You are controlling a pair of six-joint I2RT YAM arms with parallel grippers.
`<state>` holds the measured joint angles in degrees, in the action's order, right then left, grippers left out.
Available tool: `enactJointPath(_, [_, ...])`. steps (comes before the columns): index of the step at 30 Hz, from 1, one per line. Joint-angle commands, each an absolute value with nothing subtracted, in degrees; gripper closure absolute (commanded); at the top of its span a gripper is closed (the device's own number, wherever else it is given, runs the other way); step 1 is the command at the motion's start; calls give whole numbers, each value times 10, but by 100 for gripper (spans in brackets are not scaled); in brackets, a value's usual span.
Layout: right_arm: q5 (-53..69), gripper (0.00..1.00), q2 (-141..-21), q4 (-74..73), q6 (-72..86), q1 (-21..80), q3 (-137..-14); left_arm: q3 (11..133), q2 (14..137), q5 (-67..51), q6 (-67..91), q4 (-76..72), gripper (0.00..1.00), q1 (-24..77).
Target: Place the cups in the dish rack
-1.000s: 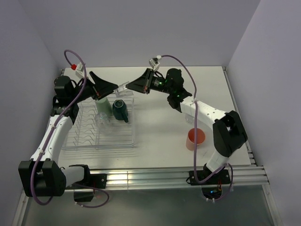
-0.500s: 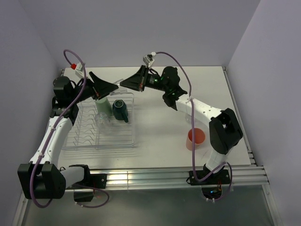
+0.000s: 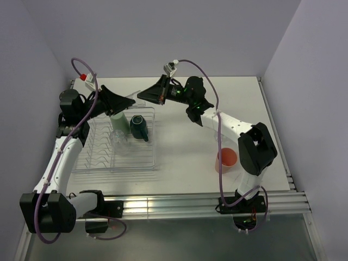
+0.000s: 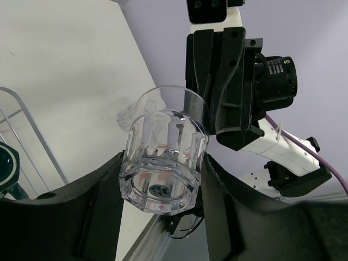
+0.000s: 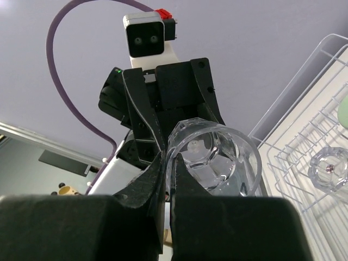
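Note:
The left gripper swings to the rack's empty far corner below and left in the top view next, then tips down and lowers the glass.
A clear glass [image 3: 136,98] hangs in the air above the back edge of the dish rack [image 3: 117,159], held from both sides. My left gripper [image 4: 162,184] is shut on the glass [image 4: 163,163], one finger on each side of its faceted body near the base. My right gripper [image 5: 170,163] is shut on the rim of the same glass [image 5: 217,157], pinching the wall. In the rack sit a pale green tumbler [image 3: 117,117], a dark teal mug [image 3: 138,126] and another clear glass [image 3: 118,139]. A salmon-pink tumbler [image 3: 225,160] stands on the table by the right arm's base.
The rack's raised wire rim [image 5: 304,109] and its rows of prongs lie just below the held glass. The rack's near rows hold nothing. White table stretches between the rack and the pink tumbler. Walls close the table's left, back and right sides.
My right arm has carried the glass leftward between the left gripper's open fingers. The left gripper has closed on the glass body. The right gripper still pinches the rim.

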<state>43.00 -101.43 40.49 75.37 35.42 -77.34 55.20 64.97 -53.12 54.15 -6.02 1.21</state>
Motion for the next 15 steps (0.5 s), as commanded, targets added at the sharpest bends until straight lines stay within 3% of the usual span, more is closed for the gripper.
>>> enactJointPath(1, [416,98,-1008,404,712,367,-809,562,627,-539,533,-55,100,18])
enactJointPath(2, [413,89,-1005,399,707,368,-806,564,625,-534,529,-45,100,18])
enactJointPath(7, [367,63,-973,352,663,366,-779,599,610,-500,498,6,100,18])
enactJointPath(15, [269,54,-907,238,574,356,-759,673,607,-438,425,144,100,12])
